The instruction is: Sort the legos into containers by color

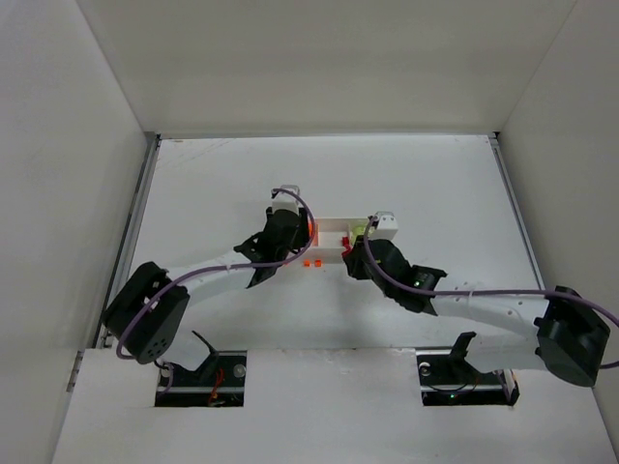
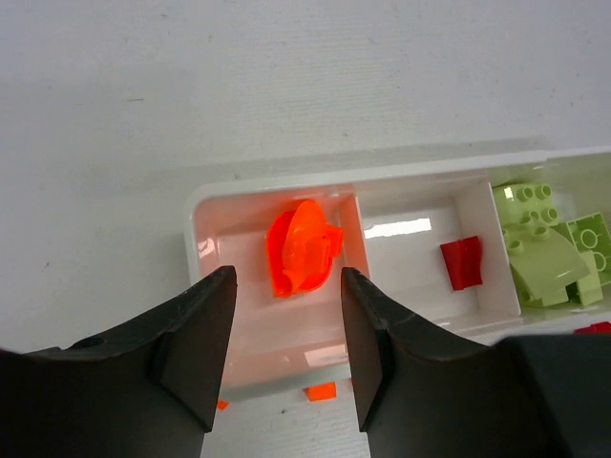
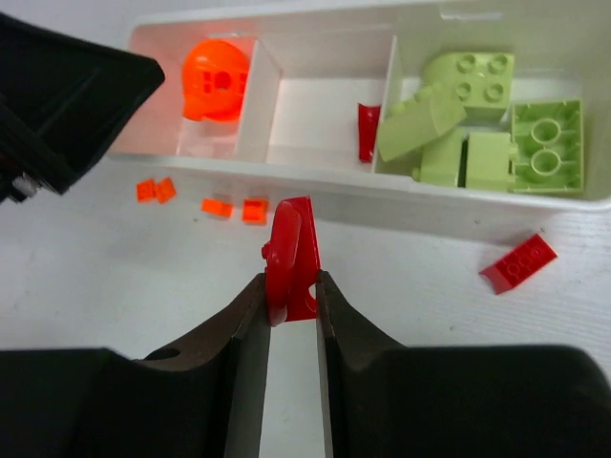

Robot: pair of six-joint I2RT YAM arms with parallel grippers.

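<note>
The small orange lego lies loose outside the tray. My left gripper will next move back past the tray's front side and down onto the lego there.
The white tray has three compartments. Its left one holds a rounded orange lego, and my left gripper hovers open just above it, nothing between the fingers. The middle one holds a small red lego, and the right one holds several pale green legos. My right gripper is shut on a thin red lego, held upright above the table just in front of the tray. In the top view both grippers, left and right, meet at the tray.
Small orange legos lie loose on the table along the tray's front wall, and one shows under my left gripper. A loose red brick lies on the table to the front right. My left gripper's black body is close on the left.
</note>
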